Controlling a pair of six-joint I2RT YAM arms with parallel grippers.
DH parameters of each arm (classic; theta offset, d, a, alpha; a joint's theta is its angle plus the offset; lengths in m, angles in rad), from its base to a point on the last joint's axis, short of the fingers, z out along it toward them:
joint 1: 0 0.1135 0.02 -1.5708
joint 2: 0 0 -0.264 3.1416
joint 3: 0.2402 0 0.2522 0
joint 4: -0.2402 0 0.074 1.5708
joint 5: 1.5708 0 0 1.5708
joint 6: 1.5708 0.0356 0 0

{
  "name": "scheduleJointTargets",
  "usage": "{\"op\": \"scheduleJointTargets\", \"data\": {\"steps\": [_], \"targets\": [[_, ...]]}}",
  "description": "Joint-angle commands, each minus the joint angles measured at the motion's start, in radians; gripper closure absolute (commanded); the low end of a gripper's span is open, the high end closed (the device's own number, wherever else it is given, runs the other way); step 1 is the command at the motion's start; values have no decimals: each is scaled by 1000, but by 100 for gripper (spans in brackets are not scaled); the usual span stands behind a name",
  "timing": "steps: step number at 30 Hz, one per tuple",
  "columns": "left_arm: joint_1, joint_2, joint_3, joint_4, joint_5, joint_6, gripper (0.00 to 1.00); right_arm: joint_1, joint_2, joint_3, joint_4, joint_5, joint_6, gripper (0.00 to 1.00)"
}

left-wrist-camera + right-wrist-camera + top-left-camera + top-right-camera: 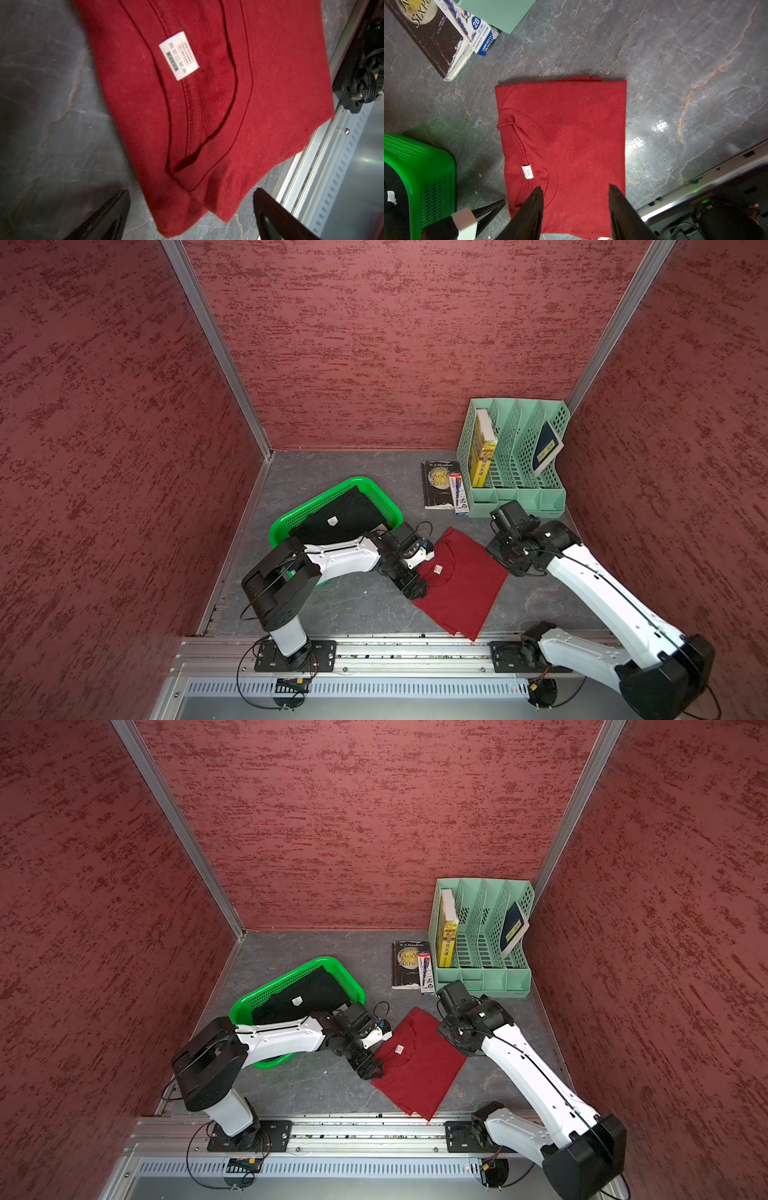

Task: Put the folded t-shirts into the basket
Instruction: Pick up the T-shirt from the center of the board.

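I will next move my left gripper down and toward the red shirt's label, onto the shirt's collar edge by the shirt's corner (427,585) (179,174), because its open fingers are on either side of the cloth.
A dark red folded t-shirt (459,589) (419,1073) lies flat on the grey table near the front rail, its collar and white label showing (179,58). A black folded t-shirt (338,520) with a white label lies in the bright green basket (365,485) (332,965) at the left. My left gripper (417,590) (190,190) is open at the red shirt's left edge. Its fingers stand either side of one corner and grip nothing. My right gripper (505,562) (575,186) hovers open over the opposite edge of the red shirt, empty.
A mint-green file organizer (515,460) holding books stands at the back right. A dark book (436,485) and a pencil box (459,495) lie beside it. The aluminium rail (395,651) runs along the front under the shirt's near corner. Red walls close in three sides.
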Motion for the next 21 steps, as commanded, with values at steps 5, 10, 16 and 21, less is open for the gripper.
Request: {"op": "scheduleJointTargets", "data": {"steps": [5,10,16,21], "targets": [[-3,102,7,8,-14,-41,13,-26,129,54,75,-52,-26,45],[1,136,42,-8,22,-30,47,-66,272,98,151,-155,-79,45],[36,116,88,-49,115,21,96,-75,500,215,148,-215,-145,35],[80,73,82,-45,127,50,100,-74,660,309,156,-317,-185,29]]}}
